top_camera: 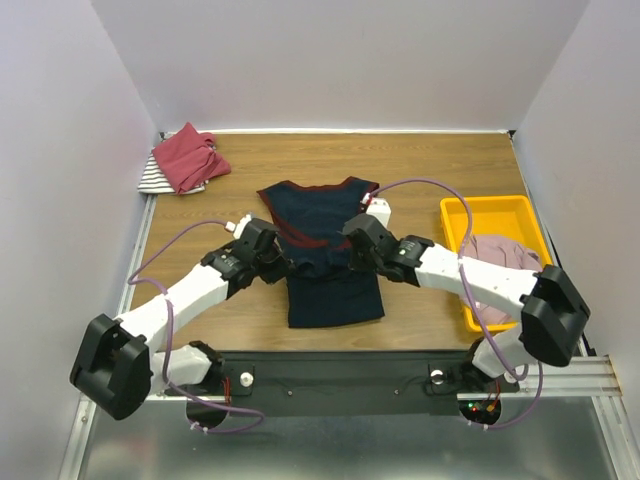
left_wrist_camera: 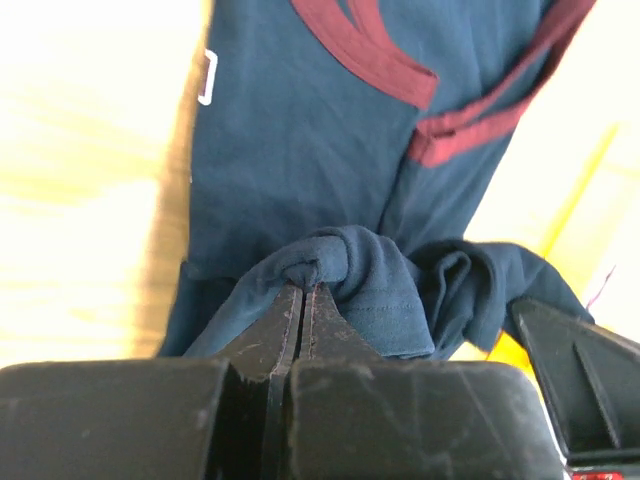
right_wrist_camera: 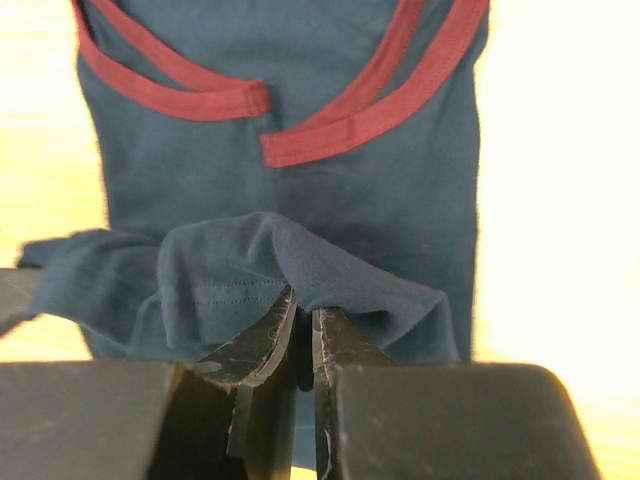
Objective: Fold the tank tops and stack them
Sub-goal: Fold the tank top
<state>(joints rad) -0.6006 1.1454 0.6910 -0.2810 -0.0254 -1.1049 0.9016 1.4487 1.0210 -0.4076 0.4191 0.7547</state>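
Observation:
The bunched fold is still short of its place, so my left gripper will next carry it outward over the flat navy cloth (top_camera: 303,252) beside the maroon trim and release it.
The navy tank top (top_camera: 330,290) with maroon trim lies flat in the middle of the wooden table, straps toward the far side. My left gripper (top_camera: 281,263) is at its left edge and is shut on a bunched fold of navy cloth (left_wrist_camera: 340,270). At its right edge, my right gripper (top_camera: 352,256) is shut on a raised fold with a stitched hem (right_wrist_camera: 260,270). The maroon trim (right_wrist_camera: 350,120) lies beyond both sets of fingers. A red tank top (top_camera: 187,157) lies crumpled on a striped one (top_camera: 152,180) at the far left corner. A pale pink one (top_camera: 505,255) lies in the tray.
A yellow plastic tray (top_camera: 482,206) stands at the right side of the table. White walls close in the left, far and right sides. Both arms reach inward from their bases at the near edge, cables looping above them.

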